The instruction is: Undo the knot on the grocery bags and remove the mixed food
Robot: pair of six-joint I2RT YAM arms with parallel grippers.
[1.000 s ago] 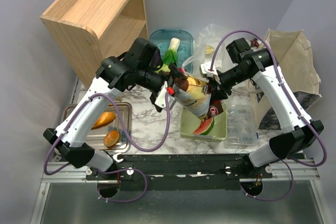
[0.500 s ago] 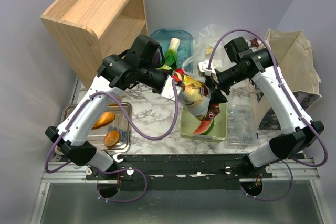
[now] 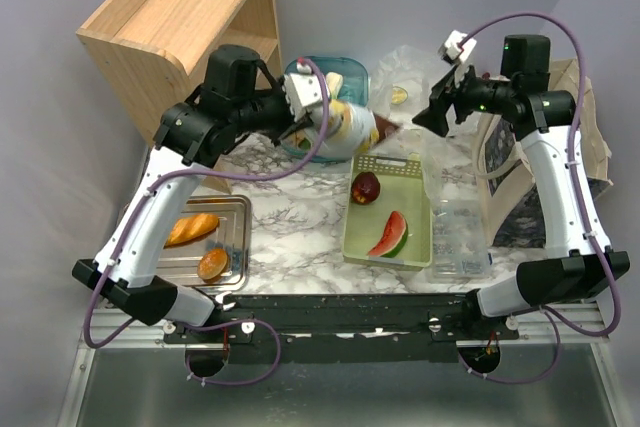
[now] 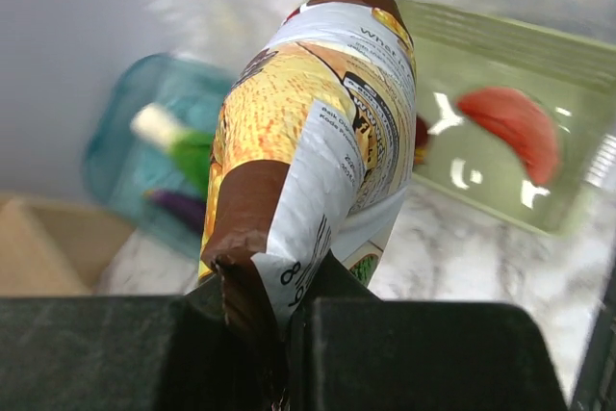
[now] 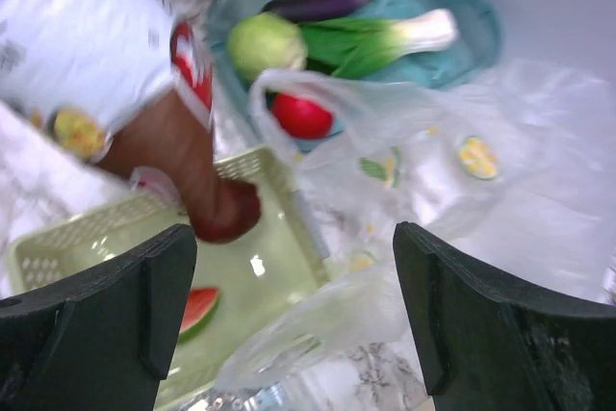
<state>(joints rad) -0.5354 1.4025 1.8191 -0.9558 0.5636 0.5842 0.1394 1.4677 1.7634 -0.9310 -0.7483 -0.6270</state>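
The chips bag point(image 3: 350, 127) points away from the wooden shelf, so next I will swing my left gripper outward, turn it around and push the bag into the shelf's open side.
My left gripper point(image 3: 318, 119) is shut on the crimped end of the yellow-brown chips bag point(image 3: 350, 127), which hangs in the air over the teal bin's point(image 3: 345, 72) front edge. In the left wrist view the chips bag point(image 4: 318, 141) rises from the left gripper point(image 4: 289, 324). My right gripper point(image 3: 437, 112) is open and empty, above the crumpled translucent grocery bag point(image 5: 433, 170). The green basket point(image 3: 415, 209) holds a dark red apple point(image 3: 367, 187) and a watermelon wedge point(image 3: 390, 235). Eggplant point(image 5: 318, 2), cabbage point(image 5: 265, 45), leafy vegetable point(image 5: 385, 36) and tomato point(image 5: 300, 115) lie in the teal bin.
A wooden shelf point(image 3: 190, 27) stands at the back left. A metal tray point(image 3: 235, 209) at the front left holds bread rolls point(image 3: 195, 227). A clear plastic box point(image 3: 460, 237) sits right of the basket, and a paper bag point(image 3: 560, 117) stands at the far right.
The left gripper shut on the chips bag and carried it up and back-left, away from the basket. The right gripper let go, opened, and drew back to the right.
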